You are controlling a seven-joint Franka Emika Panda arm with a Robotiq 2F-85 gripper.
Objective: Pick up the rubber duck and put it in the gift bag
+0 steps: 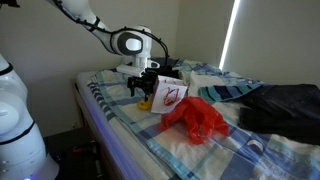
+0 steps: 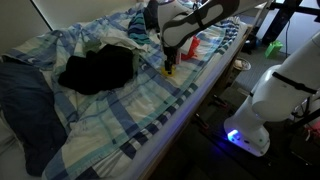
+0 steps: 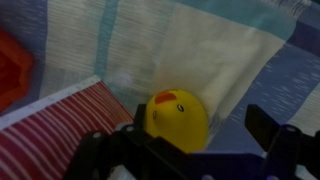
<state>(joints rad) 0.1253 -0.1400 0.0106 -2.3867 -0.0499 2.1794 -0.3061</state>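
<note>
The yellow rubber duck (image 3: 175, 118) is on the striped bedsheet below my gripper. My gripper should move down over it next and close its open fingers around the duck's sides.
The yellow rubber duck (image 3: 175, 118) with an orange beak lies on the striped bedsheet. It also shows in both exterior views (image 1: 146, 103) (image 2: 167, 71). My gripper (image 3: 203, 128) is low over it with the duck still below the open fingers. One finger is close to the duck and the other stands apart with a gap, so the jaws are open. The gripper shows in both exterior views (image 1: 143, 88) (image 2: 170, 60). The white gift bag with red stripes (image 1: 168, 96) (image 3: 45, 130) stands right beside the duck.
A red crumpled item (image 1: 196, 118) lies past the gift bag. Dark clothing (image 2: 100, 68) (image 1: 280, 105) is piled further along the bed. The bed edge (image 2: 200, 95) is close to the duck.
</note>
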